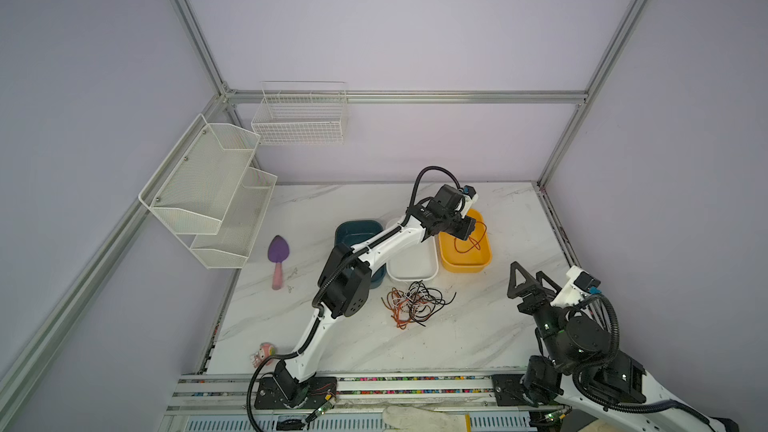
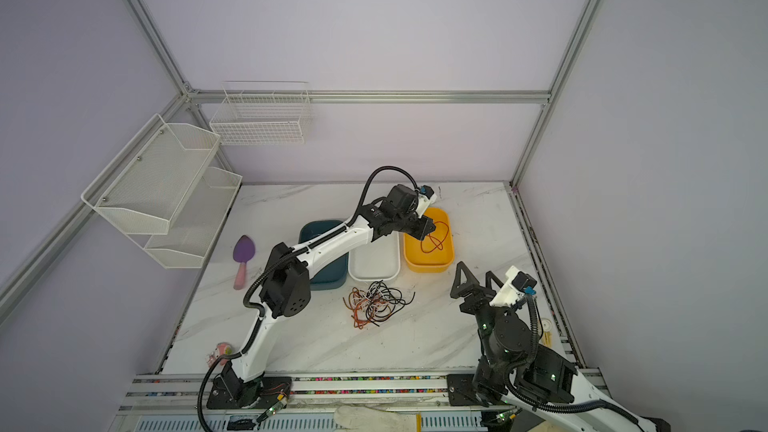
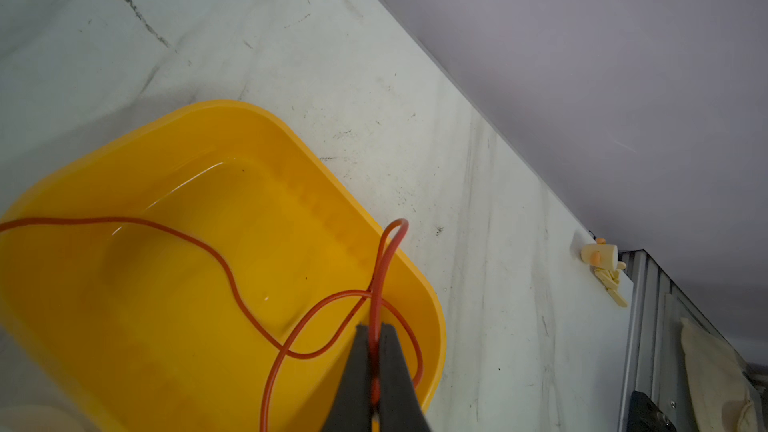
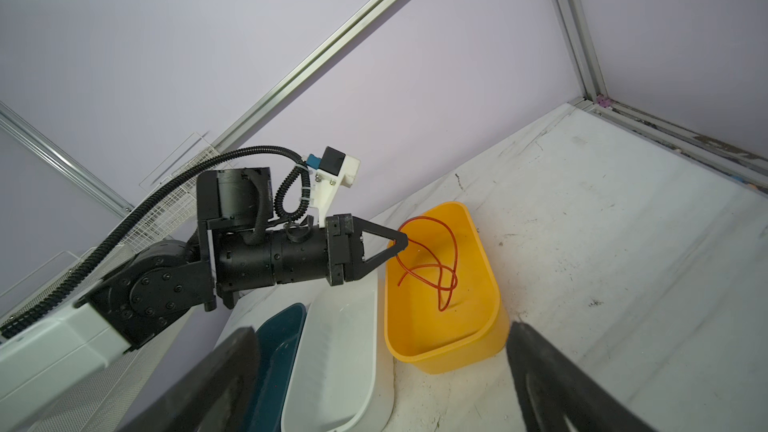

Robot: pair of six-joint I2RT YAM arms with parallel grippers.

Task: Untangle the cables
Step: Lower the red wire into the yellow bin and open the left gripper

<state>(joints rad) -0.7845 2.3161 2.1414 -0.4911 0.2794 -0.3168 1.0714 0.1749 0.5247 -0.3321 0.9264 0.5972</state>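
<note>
I should next lower my left gripper toward the yellow bin's bottom and release the orange-red cable, as that bottom is below the gripper and loops already hang inside.
A tangle of thin black, orange-red and white cables point(image 1: 415, 304) point(image 2: 376, 303) lies on the marble table in front of the bins. One orange-red cable point(image 3: 232, 276) point(image 4: 451, 261) loops down into the yellow bin point(image 1: 465, 265) point(image 2: 428, 266) point(image 3: 208, 108) point(image 4: 449, 355). My left gripper point(image 1: 468, 236) point(image 2: 430, 234) point(image 3: 376, 328) point(image 4: 405, 243) hangs over that bin, shut on this cable, which runs up between the pads. My right gripper point(image 1: 528, 270) point(image 2: 474, 270) point(image 4: 380, 330) stands wide open with nothing in it, to the right of the tangle and this side of the yellow bin.
A white bin point(image 1: 411, 274) point(image 4: 332, 367) and a teal bin point(image 1: 357, 228) point(image 4: 278, 338) stand left of the yellow one. A purple trowel point(image 1: 277, 255) lies at the left. White mesh shelves point(image 1: 208, 193) and a wire basket point(image 1: 299, 118) hang on the walls. A small yellow toy point(image 3: 602, 259) sits at the table's right edge.
</note>
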